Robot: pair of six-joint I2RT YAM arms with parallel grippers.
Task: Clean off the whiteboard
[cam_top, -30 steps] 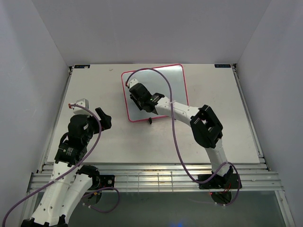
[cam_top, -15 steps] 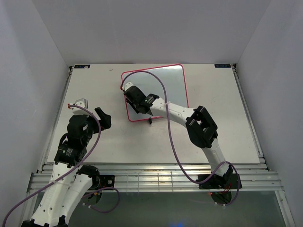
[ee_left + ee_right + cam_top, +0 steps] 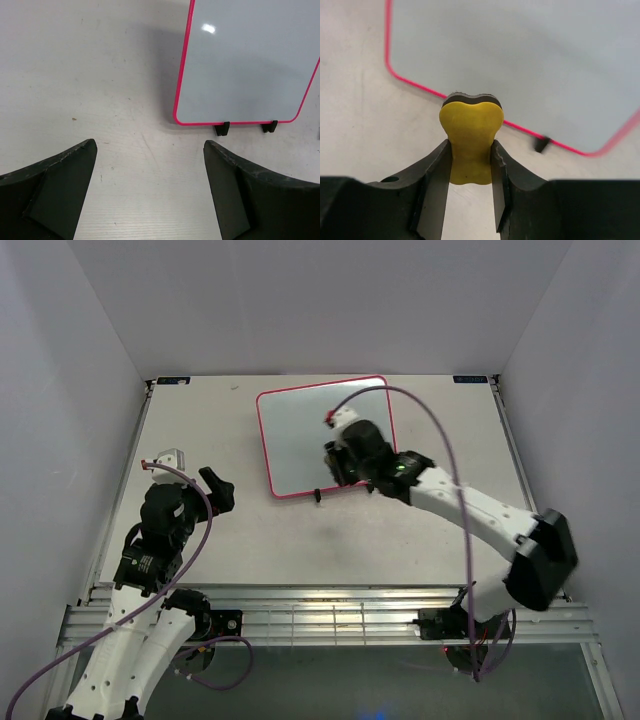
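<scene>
Clear tabletop lies below my right gripper and to its right in the top view, so I should next bring my right gripper back off the board [image 3: 250, 65] and down to release the eraser.
The whiteboard [image 3: 300, 440], white with a thin pink-red frame, lies flat at the back middle of the table. Its surface shows no marks. My right gripper [image 3: 340, 464] is over the board's near right part. In the right wrist view it [image 3: 471, 146] is shut on the small yellow eraser [image 3: 471, 132], whose dark pad end points at the board's near edge [image 3: 520, 60]. One black clip foot [image 3: 541, 144] shows there. My left gripper [image 3: 216, 490] is open and empty, left of the board; in its wrist view [image 3: 150, 190] the board [image 3: 250, 65] lies ahead to the right.
The light table top [image 3: 200, 420] spreads around the board, closed in by white walls on three sides. Two black clip feet [image 3: 222, 129] stand at the board's near edge. The right arm's purple cable [image 3: 440, 440] arcs over the board's right side.
My right gripper moved with the eraser from the board's left part to its near right part, and the right arm's elbow swung far right. The left arm has not moved.
</scene>
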